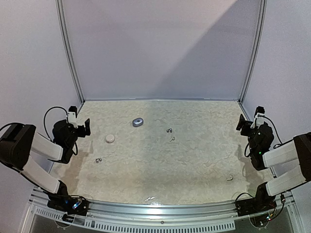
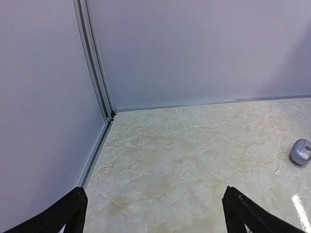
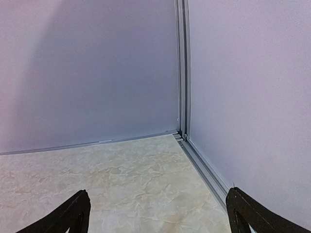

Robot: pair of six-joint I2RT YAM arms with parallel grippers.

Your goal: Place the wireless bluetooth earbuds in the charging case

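Observation:
My left gripper moves to the right in the top view next, tilting and coming down onto the whitish round case, since that lies flat on the table.
In the top view a grey charging case lies at the back of the marbled table, and a whitish round case lies to its left front. A dark earbud and a whitish one lie near the middle. Another dark earbud lies front left, and another whitish one front right. My left gripper is open and empty at the left edge. My right gripper is open and empty at the right edge. The grey case also shows in the left wrist view.
Pale walls with metal corner rails enclose the table on three sides. The left wrist view looks into the back left corner, the right wrist view into the back right corner. A metal rail runs along the near edge.

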